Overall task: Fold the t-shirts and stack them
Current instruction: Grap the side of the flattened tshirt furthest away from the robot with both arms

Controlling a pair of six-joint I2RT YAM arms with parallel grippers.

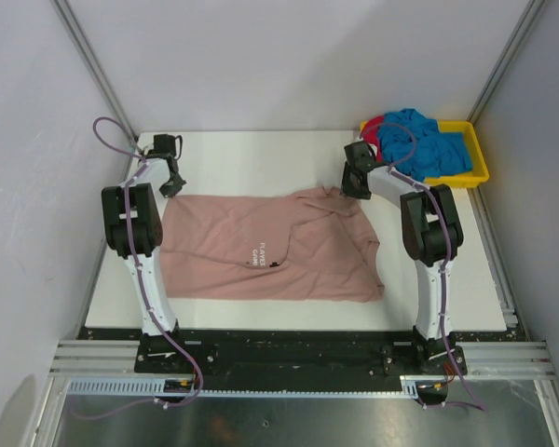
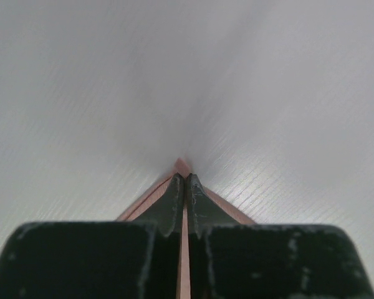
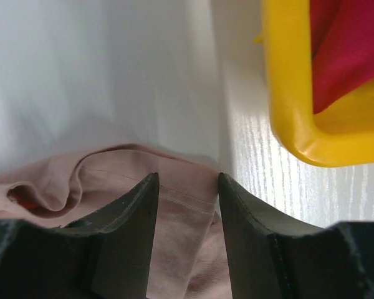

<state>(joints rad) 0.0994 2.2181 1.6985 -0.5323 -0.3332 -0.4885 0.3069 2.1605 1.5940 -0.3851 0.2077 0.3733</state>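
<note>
My right gripper stays beside the yellow tray next and closes on the far corner's hemmed fold, which is already between its fingers.
A dusty pink t-shirt [image 1: 261, 247] with small white chest print lies spread on the white table, rumpled at its right end. My left gripper [image 1: 172, 182] is at its far left corner, shut on the pink cloth [image 2: 182, 166], which pokes out past the fingertips. My right gripper [image 1: 356, 182] is at the shirt's far right edge. Its jaws stand open around a hemmed fold of pink cloth [image 3: 187, 205]. Blue [image 1: 429, 144] and red [image 1: 373, 126] t-shirts lie heaped in the yellow tray.
The yellow tray [image 1: 475, 172] stands at the table's far right corner, its rim [image 3: 287, 81] close to the right of my right gripper. White walls and metal frame rails enclose the table.
</note>
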